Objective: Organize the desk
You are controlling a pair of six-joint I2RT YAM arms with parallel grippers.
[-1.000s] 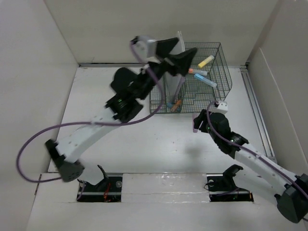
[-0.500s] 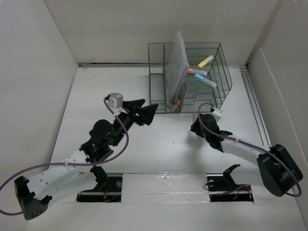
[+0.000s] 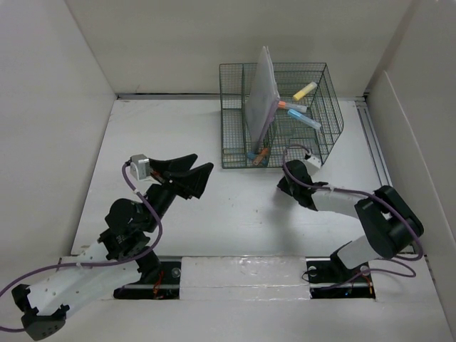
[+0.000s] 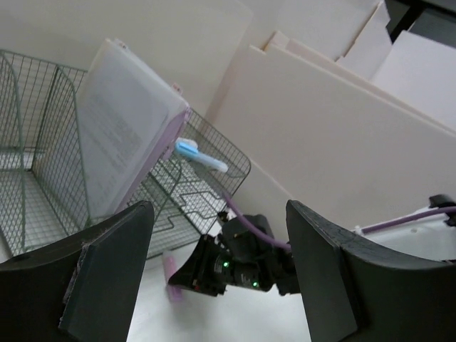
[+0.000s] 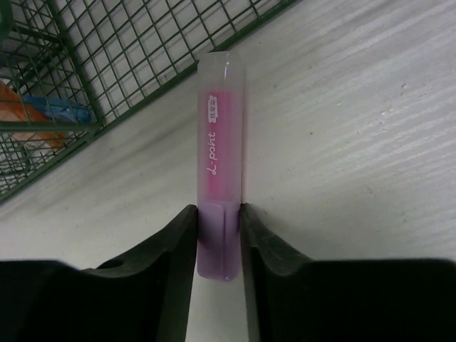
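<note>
My right gripper holds the highlighter and will next rise outward over the basket (image 3: 329,92), then go down into the gap between sleeve and yellow marker (image 3: 286,80) and let go, because that spot is empty.
The white desk (image 3: 178,135) holds a dark green wire basket (image 3: 329,92) at the back. My right gripper (image 3: 288,184) is low on the desk just in front of the basket. In the right wrist view it (image 5: 219,239) is shut on the end of a pink highlighter (image 5: 219,149) that lies flat on the desk (image 5: 356,128), pointing at the basket (image 5: 107,71). My left gripper (image 3: 191,175) is open and empty, raised above the desk's left middle. In the left wrist view it (image 4: 219,214) faces the right gripper and the highlighter (image 4: 173,276).
A thick white book (image 3: 261,89) stands upright in the basket. Yellow (image 3: 305,90), orange-blue (image 3: 292,107) and blue (image 3: 306,121) markers lie in its right compartment, more pens (image 3: 260,155) at its front. White panel walls border the desk.
My left arm has pulled back from the basket toward the near left, leaving the book standing there. My right arm has folded lower, its gripper staying at the highlighter.
</note>
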